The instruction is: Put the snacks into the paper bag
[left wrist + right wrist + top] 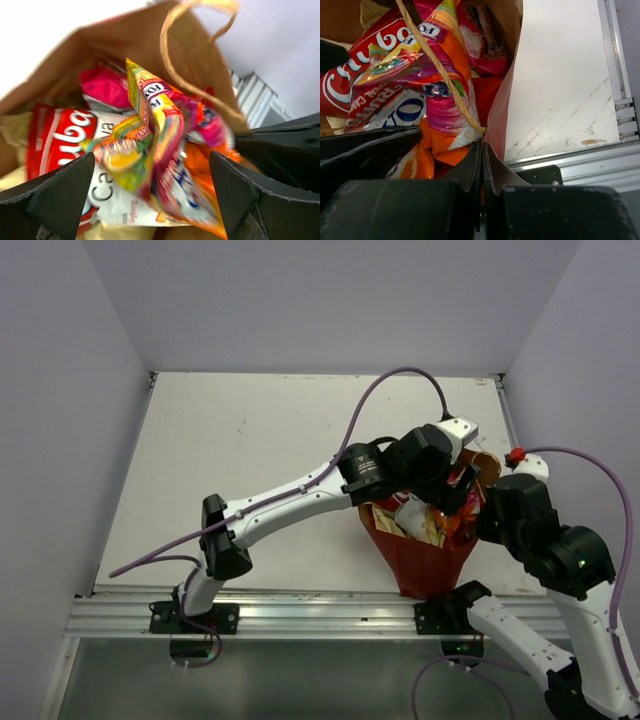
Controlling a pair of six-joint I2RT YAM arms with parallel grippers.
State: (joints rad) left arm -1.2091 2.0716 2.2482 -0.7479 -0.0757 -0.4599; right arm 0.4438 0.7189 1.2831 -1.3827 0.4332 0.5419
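One rim of the paper bag is already in my right gripper, so my left gripper will next rise from the snacks and lower onto the bag's opposite rim [366, 515], left in the top view.
The reddish-brown paper bag [420, 562] stands at the table's near edge, right of centre, its mouth open. Several snacks [415, 520] fill it. My left gripper [452, 490] is open and empty over the mouth. In the left wrist view it [152, 155] straddles a blurred small red-yellow packet [150, 115] without touching it, above the red-and-white packet [60, 130], the magenta one [105, 87] and an orange one [205, 190]. My right gripper [482, 150] is shut on the bag's rim [502, 110], beside the twine handle [435, 65].
The white table [260, 460] stretches left and behind the bag. A metal rail [300, 615] runs along the near edge, with the arm bases bolted to it. Grey walls close in the sides and back.
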